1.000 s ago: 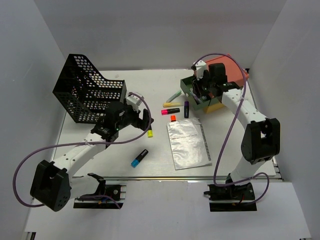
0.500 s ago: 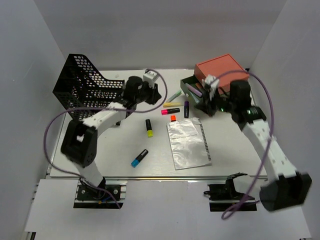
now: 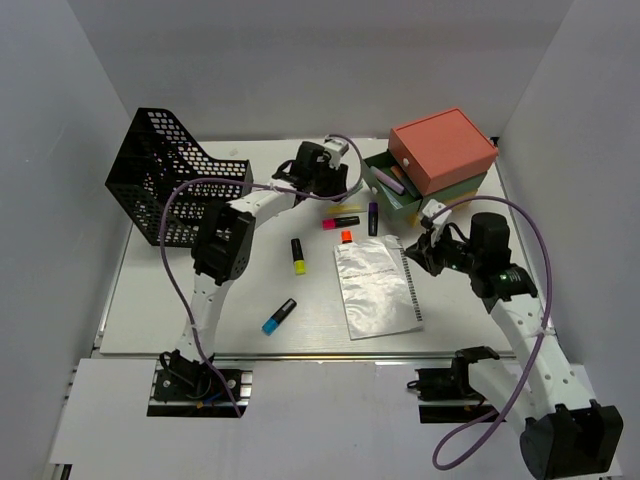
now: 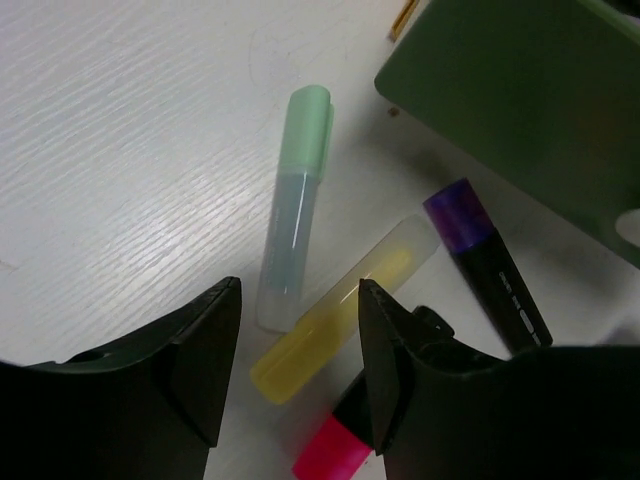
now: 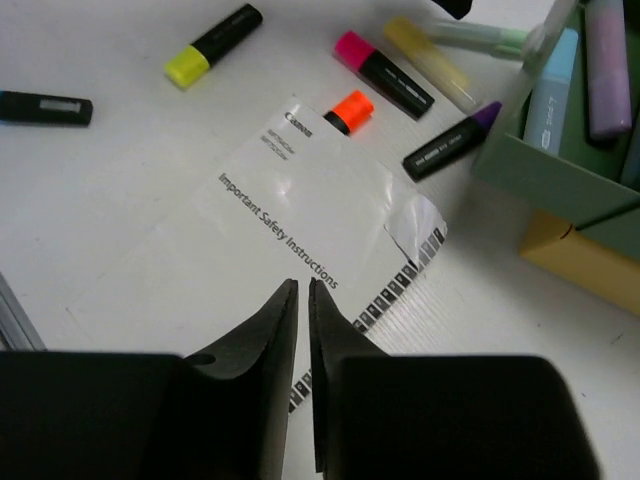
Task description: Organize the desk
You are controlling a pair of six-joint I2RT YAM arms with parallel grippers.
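The pale green highlighter's clear body [image 3: 346, 195] [image 4: 286, 257] points in between my left gripper's open fingers, beside the pale yellow highlighter, so I will lower the gripper onto it next.
The white desk [image 3: 200, 300] holds loose highlighters. My left gripper [image 3: 322, 180] is open and empty at the back middle. In the left wrist view its jaws [image 4: 300, 300] hang just above a pale yellow highlighter [image 4: 345, 320], beside a pale green one [image 4: 295, 220], a pink one [image 4: 335, 455] and a purple one [image 4: 485, 260]. My right gripper [image 3: 425, 250] is shut and empty above the right edge of a white leaflet [image 3: 377, 287]. In the right wrist view it [image 5: 303, 285] is over that leaflet [image 5: 230, 250].
A black mesh basket [image 3: 170, 185] stands back left. A drawer box with a coral top [image 3: 442, 150] and an open green drawer [image 3: 392, 190] holding highlighters stands back right. Yellow [image 3: 298, 255], blue [image 3: 279, 316] and orange [image 3: 347, 237] highlighters lie mid-desk.
My left arm swung from the yellow highlighter at mid-desk to the back middle. My right arm drew back from the drawer box to the leaflet's right edge.
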